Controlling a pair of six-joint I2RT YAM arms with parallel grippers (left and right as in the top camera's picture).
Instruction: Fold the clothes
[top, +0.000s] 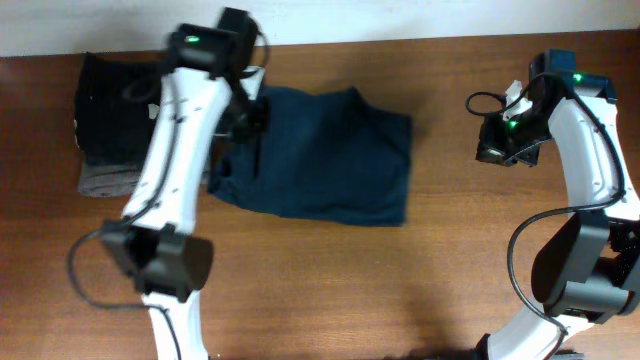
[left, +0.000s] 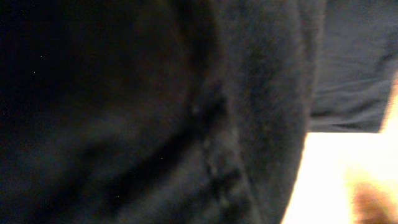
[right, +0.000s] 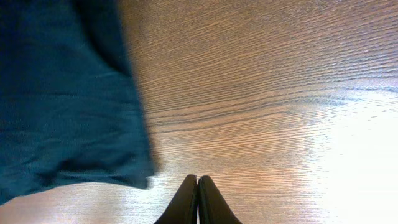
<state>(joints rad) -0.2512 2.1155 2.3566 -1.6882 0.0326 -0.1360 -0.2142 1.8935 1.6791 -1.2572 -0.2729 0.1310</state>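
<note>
I will lower the garment's end beside the stack onto the table with my left gripper next and let it go, because that end is still held up in my gripper.
A dark navy garment lies folded into a rough rectangle at the middle of the wooden table. My left gripper is at the garment's upper left edge. Dark cloth fills the left wrist view and hides the fingers, so I cannot tell their state. My right gripper is to the right of the garment, apart from it. In the right wrist view its fingers are shut and empty over bare wood, with the garment's corner to their left.
A stack of folded dark clothes sits at the far left of the table, with a grey piece at its bottom. The table's far edge meets a white wall.
</note>
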